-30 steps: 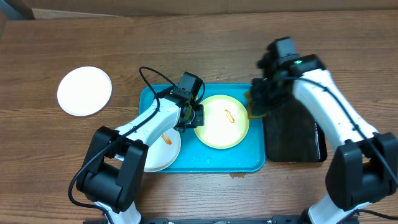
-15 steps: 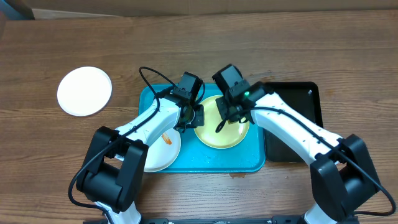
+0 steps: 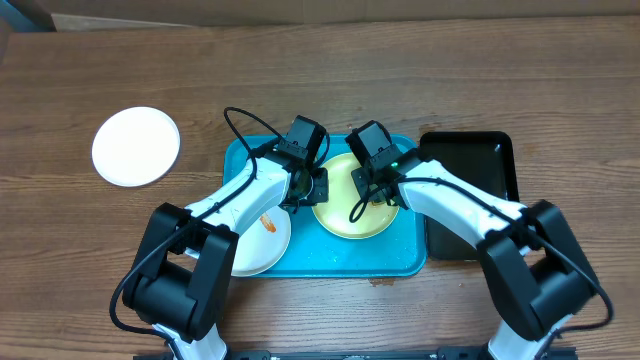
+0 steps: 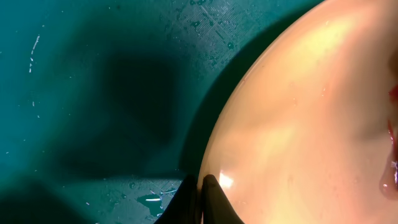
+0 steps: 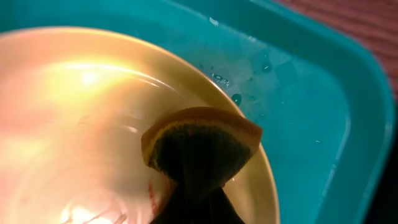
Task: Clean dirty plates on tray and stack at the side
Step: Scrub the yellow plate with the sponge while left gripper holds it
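Note:
The robot's right gripper will wipe the sponge over the red smear on the plate, then lift the sponge across and down onto the narrow black tray (image 3: 470, 169), which is empty.
The pale yellow-green plate (image 3: 350, 212) lies on the right half of the turquoise tray (image 3: 340, 258). My left gripper (image 3: 312, 187) is shut on its left rim, and the left wrist view shows the jaws (image 4: 202, 188) pinching the plate's edge (image 4: 311, 112). My right gripper (image 3: 375, 190) is shut on a yellow sponge with a dark scouring face (image 5: 199, 146). The sponge presses on the plate (image 5: 81, 124) near its upper right rim, beside a red smear (image 5: 152, 194). A white plate (image 3: 262, 240) with an orange smear lies at the tray's lower left. Another white plate (image 3: 136, 146) lies on the table at far left.
A narrow black tray (image 3: 470, 200) lies right of the turquoise tray, touching its edge. Water drops dot the turquoise tray floor (image 5: 311, 93). Both forearms reach over the tray's far half from the sides.
My right arm has swung left from the black tray with the sponge and set it down on the yellow-green plate. The left gripper has kept its hold on the rim.

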Controlling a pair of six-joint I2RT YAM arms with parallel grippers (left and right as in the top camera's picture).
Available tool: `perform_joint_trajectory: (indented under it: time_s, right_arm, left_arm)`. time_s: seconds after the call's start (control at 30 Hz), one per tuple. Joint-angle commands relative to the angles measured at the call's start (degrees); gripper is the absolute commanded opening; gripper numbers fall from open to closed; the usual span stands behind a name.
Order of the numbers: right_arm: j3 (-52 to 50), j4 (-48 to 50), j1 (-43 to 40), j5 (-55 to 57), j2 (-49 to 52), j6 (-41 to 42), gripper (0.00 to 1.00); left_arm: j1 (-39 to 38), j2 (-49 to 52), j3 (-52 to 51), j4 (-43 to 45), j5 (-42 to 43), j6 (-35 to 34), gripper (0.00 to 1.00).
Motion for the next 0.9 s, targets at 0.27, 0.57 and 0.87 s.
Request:
perform_joint_trajectory:
  time_s: [0.27, 0.57, 0.87]
  right_arm:
    - [1.11, -6.45, -1.09, -16.61, 4.42, -9.05, 0.04]
    - [3.96, -11.5, -0.9, -28.06, 4.42, -12.02, 0.04]
    - [9.62, -11.02, -2.62, -40.37, 4.42, -10.45, 0.04]
  left_arm:
    - [-0.04, 0.96, 0.22, -0.11, 0.48, 0.66, 0.05]
    - [-0.04, 0.96, 0.22, 0.09, 0.74, 0.63, 0.05]
    - [-0.04, 0.96, 0.22, 0.04, 0.74, 0.66, 0.05]
